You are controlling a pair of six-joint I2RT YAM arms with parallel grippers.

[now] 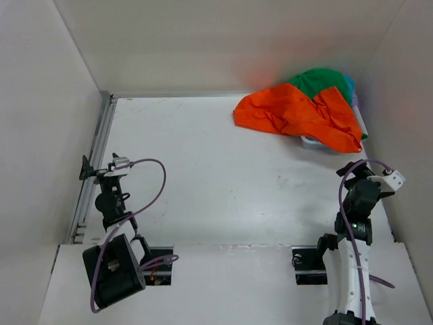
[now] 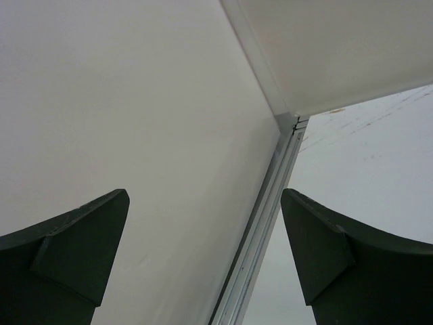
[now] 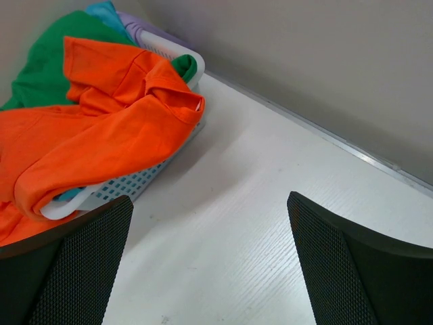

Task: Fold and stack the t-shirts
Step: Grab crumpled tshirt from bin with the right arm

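Note:
My right gripper moves outward next, then down onto the orange t-shirt's fold above the basket's exposed near corner point(image 1: 305, 127) point(image 3: 39, 184) and closes, as the shirt lies topmost.
The t-shirts lie in a heap at the back right corner, draped over a basket. The orange t-shirt point(image 1: 291, 115) point(image 3: 101, 135) is on top and spills onto the table. Under it show the green t-shirt point(image 1: 318, 81) point(image 3: 40, 68), a bit of the teal one point(image 1: 348, 82) point(image 3: 105, 10) and a lavender edge point(image 3: 145, 27). My right gripper point(image 1: 355, 167) point(image 3: 210, 200) hovers open just in front of the heap, nothing between its fingers. My left gripper point(image 1: 98, 166) point(image 2: 203, 196) is open and empty at the far left, facing the side wall.
The white lattice basket point(image 3: 135, 183) point(image 1: 311, 141) holds the heap against the back right walls. A metal rail point(image 1: 95, 162) point(image 2: 264, 223) runs along the table's left edge below the left wall. White walls close in the table on three sides.

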